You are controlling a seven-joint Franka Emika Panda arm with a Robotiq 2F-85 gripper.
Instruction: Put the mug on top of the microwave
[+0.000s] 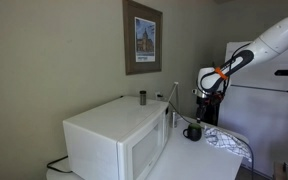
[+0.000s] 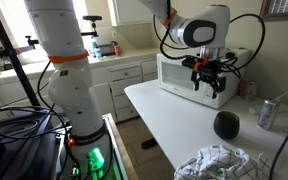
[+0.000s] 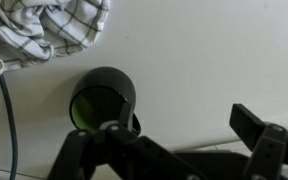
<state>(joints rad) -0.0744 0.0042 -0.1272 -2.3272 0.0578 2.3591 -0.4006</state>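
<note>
The gripper moves to its left in the wrist view and down astride the mug's rim [image 2: 219,116] [image 3: 129,104] next, as the mug's rim is below it, outside the finger gap.
The small black mug [image 1: 192,131] stands upright on the white counter, to the right of the big white microwave [image 1: 114,135]. It shows in both exterior views [image 2: 226,124]. In the wrist view the mug [image 3: 102,100] lies by the left finger, outside the gap between the fingers. My gripper [image 1: 206,100] hangs above the mug, apart from it, open and empty [image 3: 179,135]. In an exterior view it hangs in front of the microwave [image 2: 174,70], with the gripper [image 2: 209,80] well above the counter.
A slim grey cylinder [image 1: 142,97] stands on the microwave's top. A checked cloth [image 3: 44,30] lies on the counter near the mug [image 2: 219,162]. A silver can [image 2: 268,113] stands past the mug. A white refrigerator [image 1: 269,100] is behind the arm. A dark cable [image 3: 6,120] runs along the counter.
</note>
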